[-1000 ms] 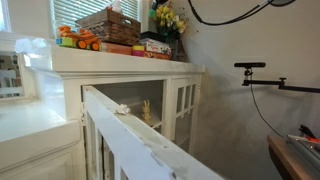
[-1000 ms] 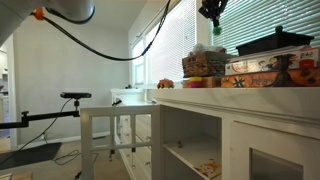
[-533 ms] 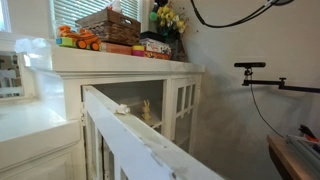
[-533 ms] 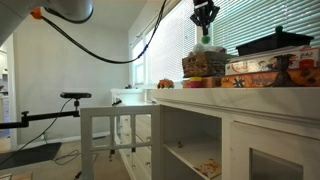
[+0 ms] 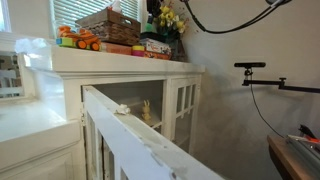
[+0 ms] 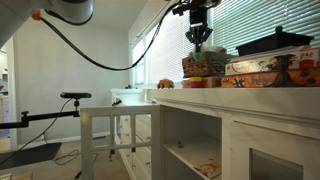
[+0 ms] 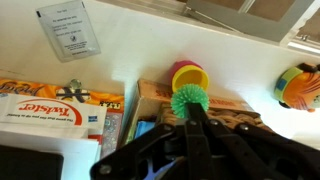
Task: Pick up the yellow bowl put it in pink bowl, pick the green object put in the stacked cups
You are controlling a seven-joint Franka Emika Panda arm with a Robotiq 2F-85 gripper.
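My gripper moves down to the yellow bowl's opening (image 6: pixel 195 81) (image 7: pixel 190 77) below it next and releases the green ball, which still hangs above the yellow bowl's rim.
In the wrist view my gripper (image 7: pixel 188 112) is shut on a green spiky ball (image 7: pixel 187 99), held at the fingertips. Just beyond the ball stand the stacked bowls (image 7: pixel 190 72), yellow inside pink, on the white cabinet top beside a wicker basket (image 7: pixel 236 112). In an exterior view the gripper (image 6: pixel 197 36) hangs above the stacked bowls on top of the cabinet, with the basket behind. In an exterior view the arm (image 5: pixel 152 8) is mostly cut off by the top edge of the picture.
A board game box (image 7: pixel 45 115) lies to the left, an orange toy (image 7: pixel 300 85) to the right, and a paper packet (image 7: pixel 68 28) is on the cabinet top. The white cabinet (image 5: pixel 120 65) has an open door (image 5: pixel 130 125). A camera stand (image 5: pixel 255 68) is nearby.
The gripper has moved sideways and down towards the stacked bowls on the cabinet top. Nothing else has moved.
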